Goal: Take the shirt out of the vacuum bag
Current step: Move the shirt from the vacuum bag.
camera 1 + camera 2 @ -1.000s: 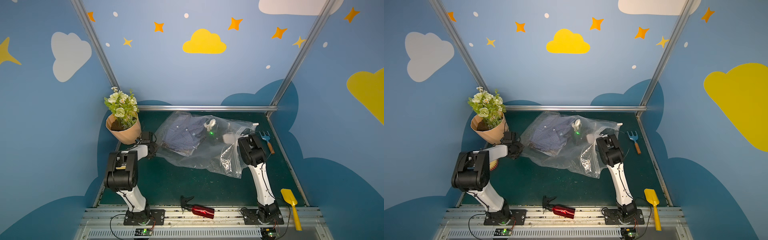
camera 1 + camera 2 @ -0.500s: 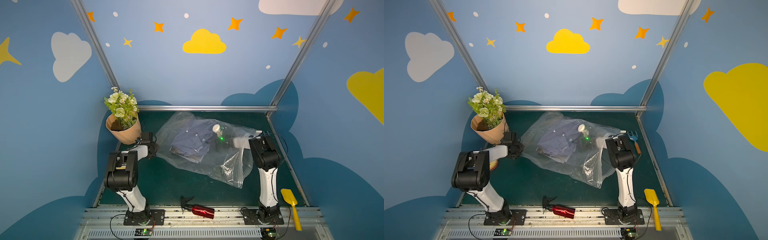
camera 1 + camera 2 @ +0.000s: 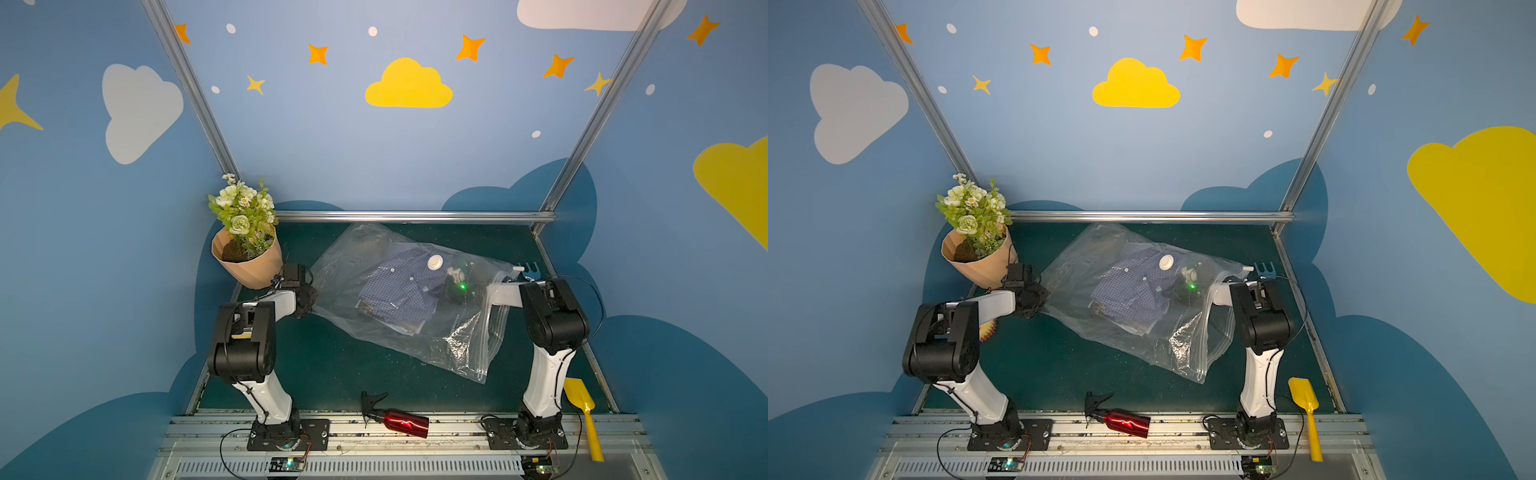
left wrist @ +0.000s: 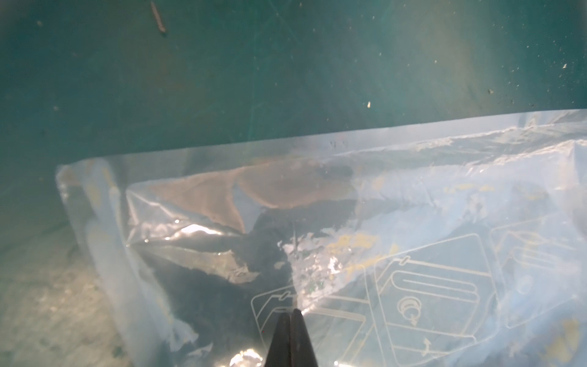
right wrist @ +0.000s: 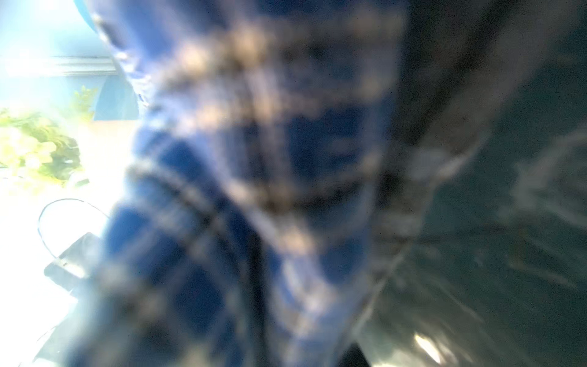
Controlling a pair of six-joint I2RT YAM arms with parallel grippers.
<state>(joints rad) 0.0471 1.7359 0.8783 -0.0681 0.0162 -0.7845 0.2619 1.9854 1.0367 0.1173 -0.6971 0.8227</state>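
I will pull the still enclosed shirt with my right gripper, away from my left gripper to the bag's zip edge (image 3: 493, 316), and let it go, because that opening is behind my right gripper.
The vacuum bag (image 3: 345, 266) (image 3: 1075, 266) lies across the green table, with its round white valve (image 3: 434, 262) on top and its zip edge (image 3: 486, 345) open to the right. The blue checked shirt (image 3: 395, 286) (image 3: 1129, 291) lies folded inside. My left gripper (image 3: 309, 297) (image 4: 292, 310) is shut on the bag's closed left end (image 4: 413, 206). My right gripper (image 3: 446, 289) reaches in through the mouth and is shut on the shirt's right edge. Blurred checked cloth (image 5: 254, 190) fills the right wrist view and hides the jaws.
A potted flower bunch (image 3: 249, 266) stands close behind my left wrist. A red spray bottle (image 3: 405, 422) lies on the front rail. A yellow scoop (image 3: 582, 409) lies front right, and a small blue rake (image 3: 530, 270) sits behind my right arm.
My right arm has drawn back to the right, and the shirt has slid right inside the bag toward the mouth. The left gripper has stayed put, holding the bag's end.
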